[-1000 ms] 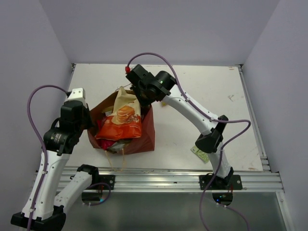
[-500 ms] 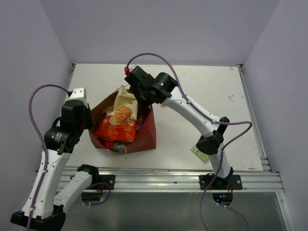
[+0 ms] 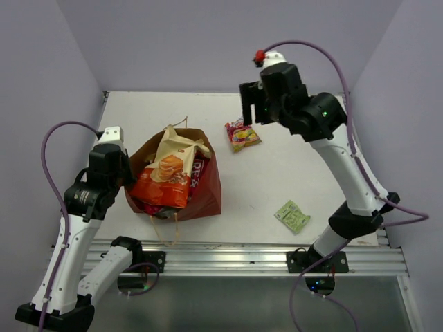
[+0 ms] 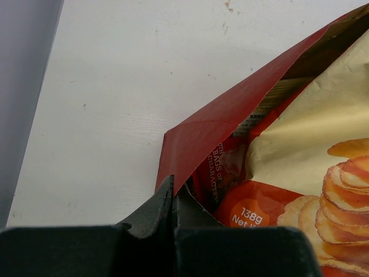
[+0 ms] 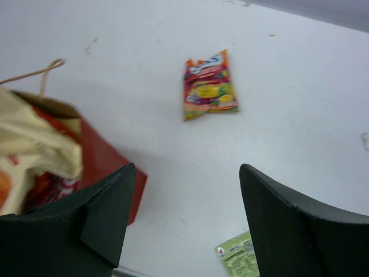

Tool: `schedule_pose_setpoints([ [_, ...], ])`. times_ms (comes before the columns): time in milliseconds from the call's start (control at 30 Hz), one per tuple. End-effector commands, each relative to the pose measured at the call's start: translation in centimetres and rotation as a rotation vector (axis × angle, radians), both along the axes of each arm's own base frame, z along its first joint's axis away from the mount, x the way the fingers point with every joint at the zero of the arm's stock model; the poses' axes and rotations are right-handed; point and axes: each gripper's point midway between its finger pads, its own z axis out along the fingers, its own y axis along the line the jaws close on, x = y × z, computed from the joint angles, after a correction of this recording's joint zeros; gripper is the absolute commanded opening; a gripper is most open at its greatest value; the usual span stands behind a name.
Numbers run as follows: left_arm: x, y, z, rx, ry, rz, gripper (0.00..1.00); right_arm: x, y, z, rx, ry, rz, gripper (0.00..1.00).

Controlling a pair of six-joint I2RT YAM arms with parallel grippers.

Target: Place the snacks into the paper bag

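Note:
The yellow-red packet's middle [image 3: 243, 135] on the tabletop gets my open right gripper lowered onto it from above next, since this snack is still outside the paper bag [image 3: 208, 190].
The dark red-brown paper bag [image 3: 208, 190] stands open at the left of the table. An orange chips packet [image 3: 160, 185] sticks out of its top. My left gripper [image 4: 173, 193] is shut on the paper bag's [image 4: 230, 118] left rim, beside the orange packet [image 4: 288, 216]. My right gripper [image 5: 187, 173] hangs open and empty, high above the table, right of the bag [image 5: 106, 158]. A yellow-red packet [image 3: 242, 133] lies flat behind the bag's right side. A small green sachet [image 3: 292, 215] lies near the front edge.
The bag's tan cord handles show at its far rim [image 5: 40, 72] and hanging over its near side [image 3: 173, 225]. A metal rail [image 3: 242, 256] runs along the table's near edge. Purple walls close in the left, back and right sides.
My right gripper has opened and let go of the chips packet in the bag. It has then swung up and to the right, uncovering the yellow-red packet. The left gripper holds still.

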Motion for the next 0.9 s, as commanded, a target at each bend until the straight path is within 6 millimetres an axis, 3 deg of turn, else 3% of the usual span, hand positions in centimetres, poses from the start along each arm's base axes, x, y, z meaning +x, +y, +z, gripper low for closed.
schedule_pose_setpoints([
  [0,1.3,0.4,2.8,-0.003,-0.124,0.026,0.00,5.4,-2.3,-3.6,-0.076,-0.011,-0.098,0.77],
  [67,1.3,0.4,2.8,-0.003,-0.123,0.028,0.00,8.8,-3.4,-5.8,-0.102,-0.012,-0.140,0.77],
  [100,1.3,0.4,2.8,-0.004,-0.124,0.030,0.00,10.6,-3.8,-9.0,-0.143,0.039,-0.158,0.76],
  [133,1.2,0.4,2.8,-0.006,-0.126,0.033,0.00,11.8,-3.4,-10.0,-0.132,0.043,-0.156,0.75],
  [200,1.2,0.6,2.9,-0.005,-0.127,0.040,0.00,13.7,-3.3,-12.3,-0.158,0.065,-0.161,0.74],
  [233,1.2,0.6,2.8,-0.004,-0.126,0.043,0.00,15.1,-2.8,-14.5,-0.177,0.087,-0.158,0.74],
  [300,1.2,0.6,2.7,-0.002,-0.124,0.046,0.00,16.6,-2.6,-16.2,-0.182,0.102,-0.158,0.74],
  [333,1.1,0.7,2.6,-0.005,-0.122,0.050,0.00,17.5,-2.4,-18.7,-0.205,0.139,-0.156,0.74],
  [400,1.1,0.8,2.6,-0.003,-0.123,0.056,0.00,18.6,-2.2,-20.0,-0.201,0.156,-0.142,0.74],
  [567,1.0,1.1,2.5,0.000,-0.119,0.082,0.00,20.0,-1.6,-26.8,-0.245,0.258,-0.109,0.74],
  [733,0.9,1.3,2.3,0.005,-0.108,0.090,0.00,19.3,0.2,-30.9,-0.192,0.346,-0.042,0.73],
  [867,1.0,1.2,2.3,0.006,-0.105,0.088,0.00,18.3,0.2,-34.5,-0.211,0.432,-0.030,0.73],
])
